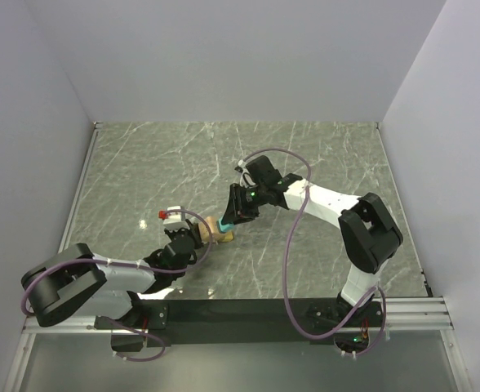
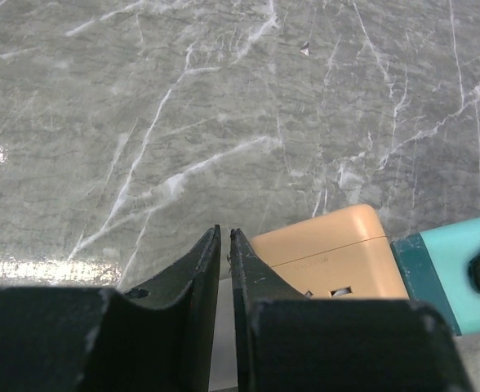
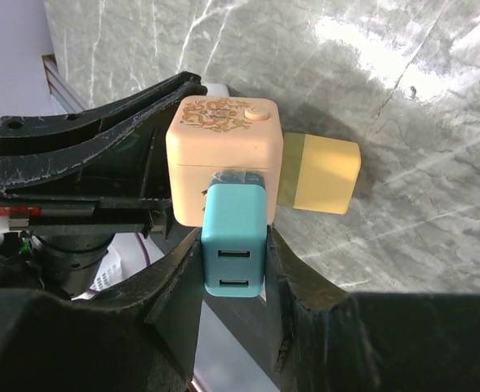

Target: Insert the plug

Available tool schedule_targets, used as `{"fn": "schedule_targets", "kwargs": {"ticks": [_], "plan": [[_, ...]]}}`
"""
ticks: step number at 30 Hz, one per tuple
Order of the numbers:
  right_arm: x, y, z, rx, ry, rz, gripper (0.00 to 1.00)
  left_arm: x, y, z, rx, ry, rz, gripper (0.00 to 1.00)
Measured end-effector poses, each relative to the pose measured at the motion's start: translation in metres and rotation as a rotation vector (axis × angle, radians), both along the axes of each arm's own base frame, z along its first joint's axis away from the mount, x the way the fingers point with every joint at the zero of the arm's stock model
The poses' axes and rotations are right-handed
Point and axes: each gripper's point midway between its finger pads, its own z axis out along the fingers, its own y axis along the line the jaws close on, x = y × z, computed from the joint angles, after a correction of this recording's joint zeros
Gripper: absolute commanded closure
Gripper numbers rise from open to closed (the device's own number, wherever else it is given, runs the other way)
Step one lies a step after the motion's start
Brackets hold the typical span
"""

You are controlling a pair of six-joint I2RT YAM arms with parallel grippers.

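Note:
The robot will next lower its right gripper toward the right in the top view, onto the open marble below it, and let go, because the plug's end meets the cube (image 3: pixel 224 151).
A peach socket cube (image 3: pixel 224 151) is held up above the marble table (image 1: pixel 142 171). It also shows in the top view (image 1: pixel 216 224) and in the left wrist view (image 2: pixel 330 253). My right gripper (image 3: pixel 233 233) is shut on a teal plug (image 3: pixel 233 241), whose front end is pressed against the cube's face. The plug (image 2: pixel 448 273) touches the cube's side in the left wrist view. My left gripper (image 2: pixel 225 233) is at the cube's other side. Its jaws stand almost together with a thin white piece between them, and the cube lies just outside the right finger.
A yellow block with an olive band (image 3: pixel 320 173) sticks out of the cube's side, seen too in the top view (image 1: pixel 227 238). A red and white part (image 1: pixel 168 214) sits on the left wrist. Grey walls enclose the table (image 1: pixel 322 147) on three sides.

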Motion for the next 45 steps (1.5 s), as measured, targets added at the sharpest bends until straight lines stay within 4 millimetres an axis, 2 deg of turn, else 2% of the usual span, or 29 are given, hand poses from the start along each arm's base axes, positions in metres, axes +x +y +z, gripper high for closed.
{"fn": "schedule_targets", "kwargs": {"ticks": [10,13,14,17,20,23,26,29,31,34,35,36,37,41,44,45], "plan": [[0.000,0.000,0.000,0.003,-0.010,-0.006,1.00,0.000,0.001,0.000,0.004,-0.001,0.001,0.81],[0.001,0.000,0.001,0.002,-0.015,-0.004,1.00,-0.001,0.003,0.000,0.014,0.002,0.006,0.71],[0.001,0.000,0.001,0.002,-0.018,-0.003,1.00,-0.001,0.004,0.000,0.021,0.005,0.008,0.61],[0.001,-0.002,0.001,-0.001,-0.029,-0.006,1.00,-0.003,0.012,-0.002,0.065,0.013,0.022,0.43],[0.001,-0.007,0.002,-0.008,-0.039,-0.017,1.00,-0.005,0.016,-0.001,0.094,0.022,0.020,0.34],[0.006,-0.015,0.002,-0.011,-0.049,-0.040,1.00,-0.006,0.012,0.003,0.104,0.025,-0.002,0.32],[0.016,-0.025,0.003,-0.010,-0.083,-0.079,1.00,-0.007,0.000,0.019,0.064,0.001,-0.038,0.31],[0.023,-0.028,0.003,-0.004,-0.114,-0.096,1.00,-0.008,-0.024,0.056,-0.043,-0.063,-0.106,0.30],[0.025,-0.030,0.003,-0.005,-0.132,-0.104,1.00,-0.009,-0.028,0.074,-0.091,-0.100,-0.118,0.31],[0.032,-0.034,0.004,-0.012,-0.161,-0.128,1.00,-0.010,-0.024,0.089,-0.118,-0.132,-0.115,0.30],[0.035,-0.036,0.004,-0.015,-0.174,-0.139,0.97,-0.011,-0.022,0.092,-0.120,-0.138,-0.111,0.30],[0.039,-0.038,0.004,-0.020,-0.185,-0.152,0.94,-0.011,-0.020,0.095,-0.125,-0.143,-0.107,0.30],[0.042,-0.040,0.005,-0.024,-0.196,-0.163,0.85,-0.012,-0.018,0.098,-0.128,-0.148,-0.103,0.29],[0.051,-0.043,0.005,-0.035,-0.227,-0.189,0.68,-0.015,-0.009,0.112,-0.155,-0.175,-0.087,0.29],[0.054,-0.043,0.005,-0.036,-0.244,-0.193,0.65,-0.017,-0.003,0.118,-0.169,-0.186,-0.075,0.29],[0.054,-0.044,0.005,-0.038,-0.248,-0.196,0.67,-0.017,-0.001,0.119,-0.169,-0.187,-0.069,0.29]]}}
